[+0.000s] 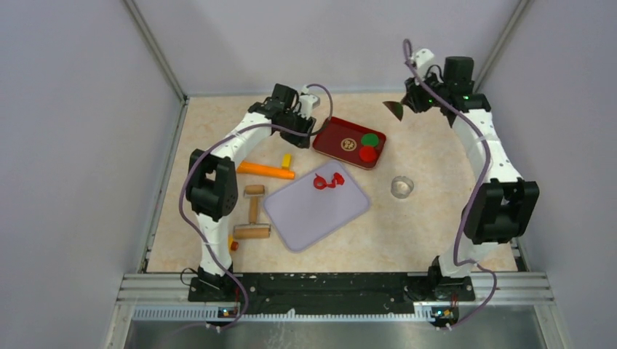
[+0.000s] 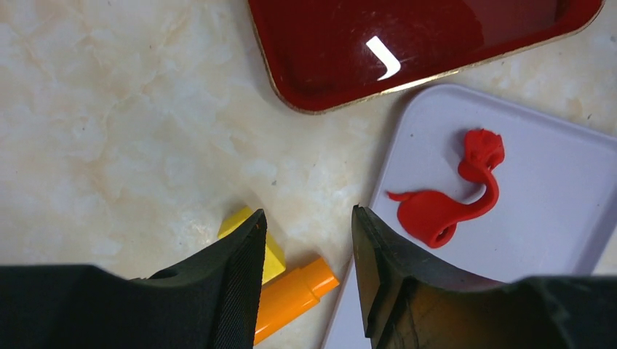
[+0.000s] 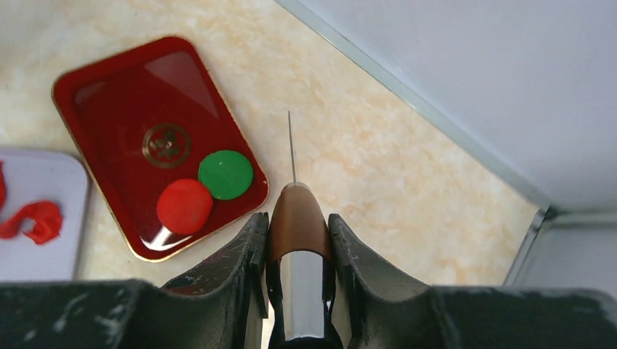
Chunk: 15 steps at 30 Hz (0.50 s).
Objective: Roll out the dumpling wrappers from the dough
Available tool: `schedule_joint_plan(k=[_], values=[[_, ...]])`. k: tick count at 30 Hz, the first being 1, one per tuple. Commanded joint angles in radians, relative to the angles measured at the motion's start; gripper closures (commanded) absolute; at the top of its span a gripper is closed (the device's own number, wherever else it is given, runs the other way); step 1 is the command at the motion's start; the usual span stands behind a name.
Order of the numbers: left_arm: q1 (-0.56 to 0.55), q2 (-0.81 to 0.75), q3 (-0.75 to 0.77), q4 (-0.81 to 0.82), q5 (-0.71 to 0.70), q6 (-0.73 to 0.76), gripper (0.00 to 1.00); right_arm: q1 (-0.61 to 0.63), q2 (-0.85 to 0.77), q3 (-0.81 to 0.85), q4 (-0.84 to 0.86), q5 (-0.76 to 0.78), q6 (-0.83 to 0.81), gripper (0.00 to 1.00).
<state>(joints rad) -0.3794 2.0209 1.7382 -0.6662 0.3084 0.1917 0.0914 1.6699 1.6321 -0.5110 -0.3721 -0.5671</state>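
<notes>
The right gripper moves back and down next, turning the scraper onto bare table beside the metal cutter, since the red wrapper already lies on the tray.
One round red dumpling wrapper (image 1: 368,153) lies on the red tray (image 1: 335,133) beside a green disc (image 1: 372,139); both show in the right wrist view, the wrapper (image 3: 185,206) and the green disc (image 3: 225,174). Ragged red dough scraps (image 1: 327,180) lie at the far end of the lilac board (image 1: 316,211), also in the left wrist view (image 2: 444,207). My left gripper (image 1: 300,134) is open and empty (image 2: 309,214), above the table left of the tray. My right gripper (image 1: 415,100) is shut on a brown-handled scraper (image 3: 295,214), held high at the far right, blade (image 1: 393,109) pointing left.
An orange stick (image 1: 265,170) and a yellow block (image 1: 287,160) lie left of the board, below my left gripper. Wooden rolling pins (image 1: 252,218) lie at the board's left edge. A metal round cutter (image 1: 401,187) stands right of the board. Walls enclose the table.
</notes>
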Motion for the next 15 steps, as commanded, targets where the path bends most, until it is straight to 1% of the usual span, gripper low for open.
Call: schedule_joint_plan(k=[1, 4, 7, 8, 9, 10, 12, 13, 14, 15], values=[[-0.026, -0.003, 0.094, 0.058, -0.041, -0.067, 0.49, -0.135, -0.072, 0.019, 0.091, -0.109, 0.355, 1.00], [-0.024, -0.033, 0.103, 0.070, -0.047, -0.056, 0.49, -0.243, -0.086, -0.011, 0.067, -0.261, 0.501, 1.00], [-0.018, -0.084, 0.069, 0.111, -0.004, -0.027, 0.49, -0.351, -0.125, -0.063, 0.016, -0.466, 0.637, 1.00], [-0.018, -0.105, 0.050, 0.132, 0.003, -0.018, 0.49, -0.389, -0.144, -0.083, -0.020, -0.542, 0.654, 1.00], [-0.018, -0.124, 0.032, 0.150, 0.014, -0.008, 0.49, -0.401, -0.165, -0.100, -0.075, -0.600, 0.637, 1.00], [-0.018, -0.143, 0.013, 0.168, 0.032, 0.009, 0.48, -0.414, -0.185, -0.112, -0.166, -0.643, 0.589, 1.00], [-0.018, -0.161, -0.003, 0.165, 0.053, 0.029, 0.48, -0.416, -0.220, -0.134, -0.391, -0.701, 0.405, 1.00], [-0.017, -0.167, -0.008, 0.157, 0.058, 0.033, 0.48, -0.416, -0.236, -0.144, -0.560, -0.715, 0.304, 1.00], [-0.018, -0.176, -0.016, 0.153, 0.065, 0.034, 0.47, -0.417, -0.246, -0.164, -0.669, -0.717, 0.203, 1.00], [-0.018, -0.185, -0.029, 0.153, 0.075, 0.036, 0.47, -0.417, -0.255, -0.192, -0.742, -0.708, 0.104, 1.00]])
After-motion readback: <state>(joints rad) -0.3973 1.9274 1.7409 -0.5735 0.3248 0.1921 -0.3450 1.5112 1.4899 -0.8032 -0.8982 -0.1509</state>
